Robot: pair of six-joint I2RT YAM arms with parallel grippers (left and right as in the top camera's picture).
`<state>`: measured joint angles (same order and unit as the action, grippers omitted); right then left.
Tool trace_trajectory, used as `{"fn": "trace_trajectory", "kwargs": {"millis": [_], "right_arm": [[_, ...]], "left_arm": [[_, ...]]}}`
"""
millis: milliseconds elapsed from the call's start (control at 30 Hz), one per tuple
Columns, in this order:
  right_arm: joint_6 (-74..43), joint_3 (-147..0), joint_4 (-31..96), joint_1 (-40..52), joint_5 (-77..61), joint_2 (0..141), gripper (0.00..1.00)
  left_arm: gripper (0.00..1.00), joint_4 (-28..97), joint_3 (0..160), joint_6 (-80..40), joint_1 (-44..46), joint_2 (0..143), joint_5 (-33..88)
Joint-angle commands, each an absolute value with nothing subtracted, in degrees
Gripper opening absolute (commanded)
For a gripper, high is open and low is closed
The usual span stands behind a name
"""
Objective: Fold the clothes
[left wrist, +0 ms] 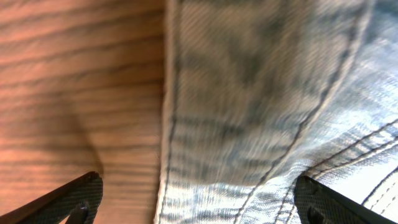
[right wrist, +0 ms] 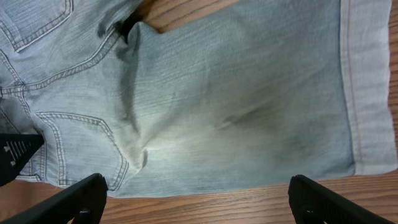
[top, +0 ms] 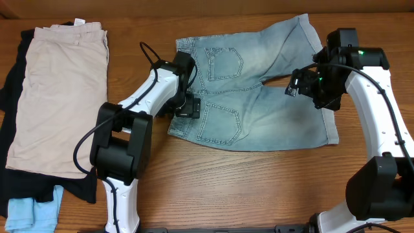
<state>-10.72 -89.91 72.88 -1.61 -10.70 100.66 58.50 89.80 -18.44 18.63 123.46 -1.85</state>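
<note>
Next, my left gripper lifts, shifts back and turns, then lowers onto the near corner of the shorts' waistband, since that corner lies flat beside bare wood.
The pale blue denim shorts [top: 252,97] lie spread flat in the middle of the table, back pockets up, legs pointing right. My left gripper [top: 186,107] is open and low over the waistband edge at the shorts' left side. In the left wrist view the waistband edge of the shorts [left wrist: 249,124] runs between the spread fingers [left wrist: 198,190], with bare wood to the left. My right gripper [top: 299,83] is open and hovers above the legs near the crotch gap. In the right wrist view its fingers [right wrist: 198,190] frame one leg [right wrist: 236,106] and its edge.
Beige shorts [top: 61,97] lie flat at the left on top of a black garment [top: 13,84]. A small light-blue piece [top: 32,213] sits at the front left corner. Bare wood table [top: 246,188] shows in front of the denim shorts.
</note>
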Motion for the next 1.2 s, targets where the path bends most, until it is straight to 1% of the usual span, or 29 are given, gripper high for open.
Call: {"fn": "trace_trajectory", "kwargs": {"millis": [0, 200, 300, 367, 400, 433, 467, 633, 733, 867, 1000, 1100, 1167], "right_arm": [[-11.09, -90.04, 72.58, -1.45, -11.14, 100.09, 0.97], [-11.09, -90.04, 72.07, -1.43, -11.00, 100.31, 0.97], [-11.09, -90.04, 71.35, -1.45, -10.96, 100.55, 0.96], [-11.11, -90.06, 70.57, -1.45, -10.59, 100.62, 0.96], [-11.18, -90.26, 70.32, -1.45, -10.79, 100.49, 0.92], [-11.38, -90.61, 70.39, -1.54, -11.05, 100.18, 0.86], [-11.68, -90.94, 70.37, -1.56, -11.09, 99.61, 0.85], [-12.86, -93.12, 71.13, -1.56, -10.85, 92.82, 0.86], [-15.46, -93.12, 74.52, -1.56, -10.26, 87.00, 0.87], [-19.53, -93.03, 80.23, -1.54, -8.34, 79.15, 0.82], [-24.12, -92.09, 84.73, -1.56, -1.96, 70.39, 0.81], [-26.74, -88.07, 86.04, -1.56, 0.82, 63.72, 0.82], [-28.01, -84.49, 85.54, -1.56, 0.75, 60.49, 0.89]], "left_arm": [[1.00, 61.04, 87.48, -23.77, 15.03, 124.40, -10.92], [0.99, 65.63, 87.64, -24.05, 7.29, 124.38, -10.57], [1.00, 68.27, 89.54, -24.08, 5.80, 124.31, -10.55], [1.00, 70.48, 92.09, -24.10, 5.74, 123.92, -10.50], [1.00, 72.23, 94.43, -24.08, 5.76, 123.48, -10.50], [1.00, 74.00, 97.12, -24.10, 6.07, 122.93, -10.48], [1.00, 75.29, 99.29, -24.16, 6.42, 122.39, -10.46], [1.00, 80.07, 111.04, -25.23, 8.69, 116.40, -6.59], [1.00, 80.95, 114.02, -27.73, 10.11, 110.08, -4.84], [1.00, 83.94, 112.86, -40.45, 11.68, 101.12, -9.06], [1.00, 88.73, 111.55, -52.29, 12.91, 94.28, -16.88], [1.00, 92.60, 108.75, -62.76, 12.71, 90.76, -18.13], [1.00, 94.54, 104.84, -69.43, 12.10, 89.25, -17.91]]}}
